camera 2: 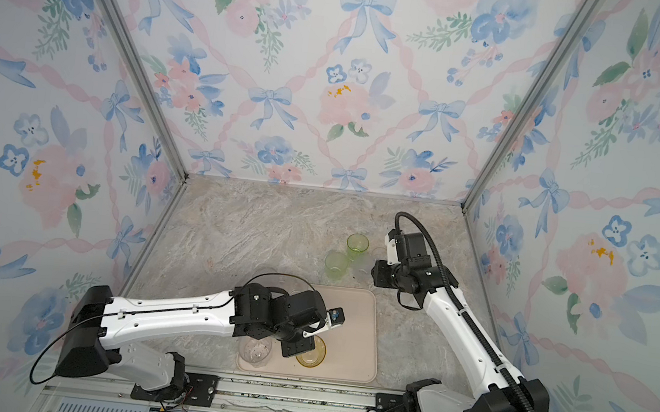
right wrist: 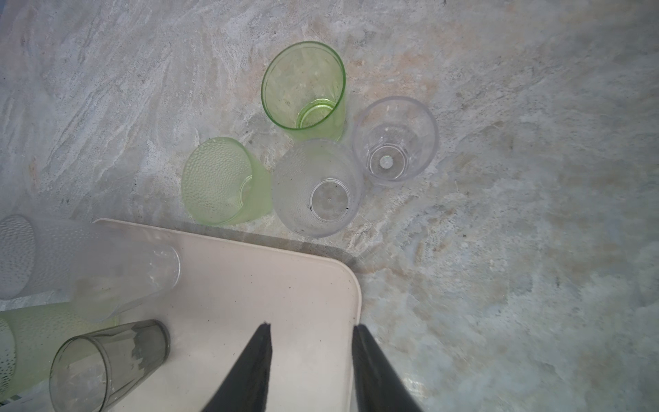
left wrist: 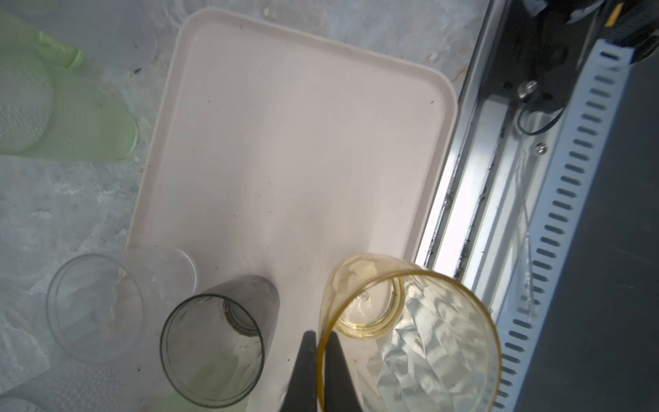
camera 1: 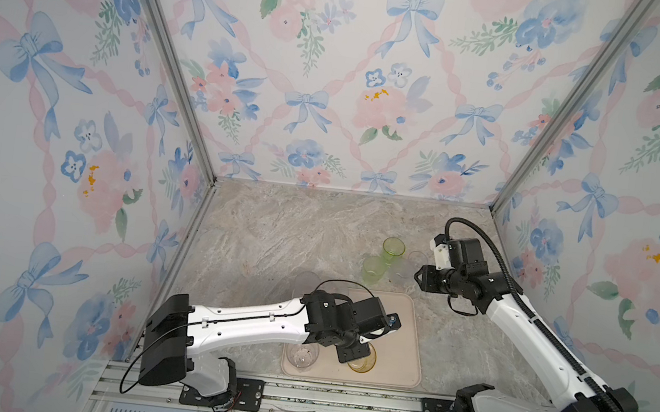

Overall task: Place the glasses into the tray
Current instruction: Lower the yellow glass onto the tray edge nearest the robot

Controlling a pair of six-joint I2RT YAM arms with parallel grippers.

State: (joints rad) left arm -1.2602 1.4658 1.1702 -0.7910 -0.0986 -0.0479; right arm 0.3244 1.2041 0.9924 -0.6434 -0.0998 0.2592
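Observation:
My left gripper should next lower to the bare bottom of the tray beside the smoky grey glass (left wrist: 214,349), nearer that glass, and release the amber glass's rim.
The cream tray (camera 1: 401,348) (left wrist: 303,142) lies at the table's front middle. My left gripper (left wrist: 320,335) (camera 1: 356,356) is shut on the rim of the amber glass (left wrist: 410,339) (camera 1: 364,361), one finger inside and one outside, over the tray's front part. A smoky grey glass (left wrist: 214,349) and a clear glass (left wrist: 96,306) stand beside it. My right gripper (right wrist: 312,326) (camera 1: 419,277) hangs open and empty above the tray's far right corner. Beyond that corner stand a green glass (right wrist: 303,89), a dimpled green glass (right wrist: 221,182), a frosted glass (right wrist: 317,189) and a clear glass (right wrist: 396,139).
More frosted and green glasses (right wrist: 21,257) crowd the tray's far left side, partly hidden under my left arm in both top views. An aluminium rail (camera 1: 300,396) runs along the table's front edge. Wallpapered walls close in three sides.

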